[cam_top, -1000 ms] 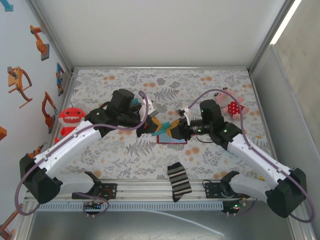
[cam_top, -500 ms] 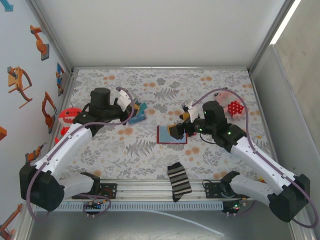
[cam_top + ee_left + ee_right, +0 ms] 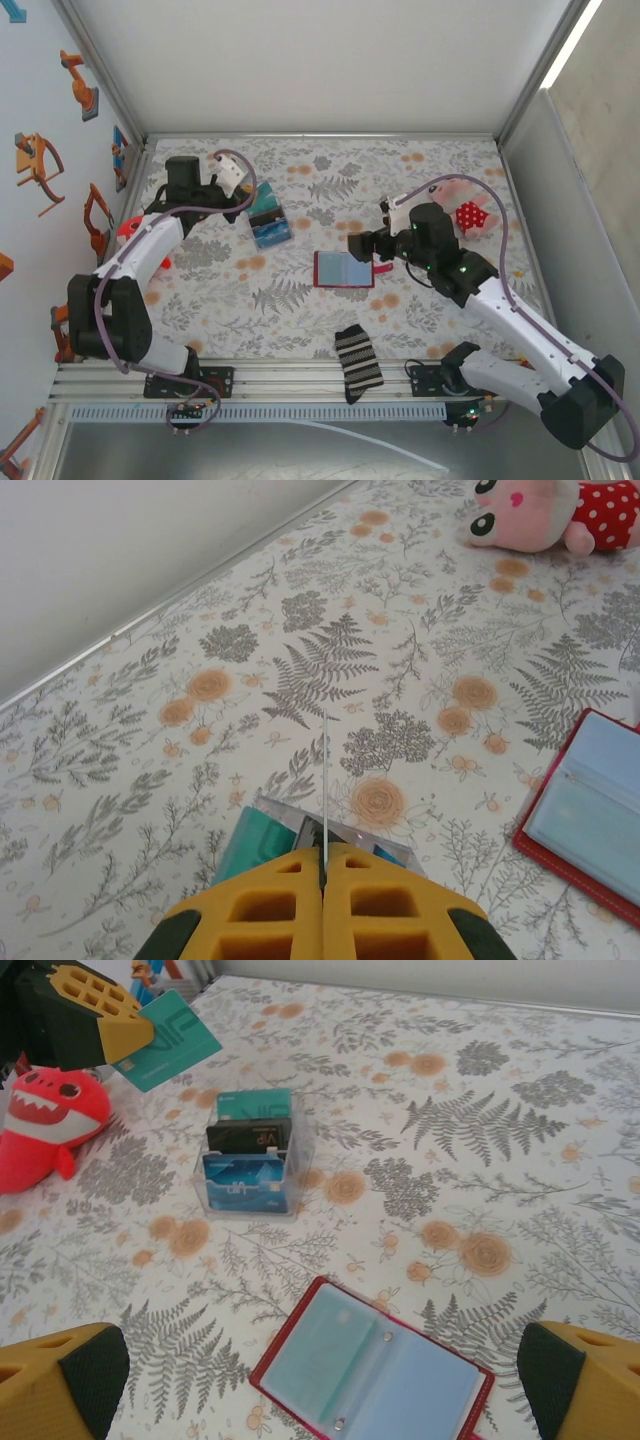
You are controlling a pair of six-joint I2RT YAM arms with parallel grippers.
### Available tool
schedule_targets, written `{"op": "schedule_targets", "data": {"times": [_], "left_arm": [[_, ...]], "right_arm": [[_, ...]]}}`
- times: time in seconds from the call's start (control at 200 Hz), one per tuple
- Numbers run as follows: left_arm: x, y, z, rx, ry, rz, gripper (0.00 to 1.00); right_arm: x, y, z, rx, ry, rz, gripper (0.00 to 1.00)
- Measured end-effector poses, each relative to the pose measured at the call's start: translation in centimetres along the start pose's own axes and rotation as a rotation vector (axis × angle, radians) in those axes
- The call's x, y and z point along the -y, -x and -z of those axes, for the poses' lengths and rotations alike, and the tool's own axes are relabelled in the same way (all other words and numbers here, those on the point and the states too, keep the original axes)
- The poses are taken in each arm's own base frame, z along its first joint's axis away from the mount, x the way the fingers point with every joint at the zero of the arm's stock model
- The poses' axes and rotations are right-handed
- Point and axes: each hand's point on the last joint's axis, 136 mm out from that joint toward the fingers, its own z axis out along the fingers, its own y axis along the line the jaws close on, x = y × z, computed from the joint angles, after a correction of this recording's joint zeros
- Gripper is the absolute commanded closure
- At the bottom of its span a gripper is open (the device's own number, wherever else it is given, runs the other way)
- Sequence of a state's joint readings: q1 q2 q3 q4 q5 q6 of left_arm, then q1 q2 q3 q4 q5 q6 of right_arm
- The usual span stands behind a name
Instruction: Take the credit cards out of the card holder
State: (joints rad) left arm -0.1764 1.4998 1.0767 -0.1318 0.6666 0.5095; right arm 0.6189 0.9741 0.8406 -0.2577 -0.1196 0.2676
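Matching teal cards already stand in the teal end of the clear box. So my left gripper will come down over it and let go of the credit card there.
The card holder lies open and flat mid-table, dark red with blue-grey pockets; a greenish card shows through its left pocket. My right gripper hangs open just right of it, its fingers wide apart with nothing between them. My left gripper is at the back left, shut on a teal credit card. In the left wrist view that credit card is edge-on between the yellow fingers. It hangs above a clear box of teal, black and blue cards.
A red shark plush sits by the left wall and a pink plush at the right rear. A striped sock lies at the table's near edge. The clear card box stands left of the holder.
My left gripper carried the teal card from the holder to the back left, above the clear box. My right gripper opened, let go of the teal card and drew back right.
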Motion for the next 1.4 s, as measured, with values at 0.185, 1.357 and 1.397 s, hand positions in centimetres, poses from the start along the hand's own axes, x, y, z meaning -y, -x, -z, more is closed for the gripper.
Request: {"op": "schedule_targets", "data": {"times": [0.185, 1.357, 1.397], "left_arm": [[-1.5, -0.9, -1.7, -0.028, -0.034, -0.025, 0.97], [-3.8, -7.1, -7.4, -0.225, -0.175, -0.035, 0.95], [-3.8, -7.2, -7.5, -0.228, -0.180, -0.031, 0.94]], "right_arm": [[1.1, 0.5, 0.3, 0.028, -0.067, -0.023, 0.01], [3.1, 1.7, 1.6, 0.094, -0.191, -0.039, 0.01], [3.1, 1.7, 1.6, 0.094, -0.191, -0.039, 0.01]]}}
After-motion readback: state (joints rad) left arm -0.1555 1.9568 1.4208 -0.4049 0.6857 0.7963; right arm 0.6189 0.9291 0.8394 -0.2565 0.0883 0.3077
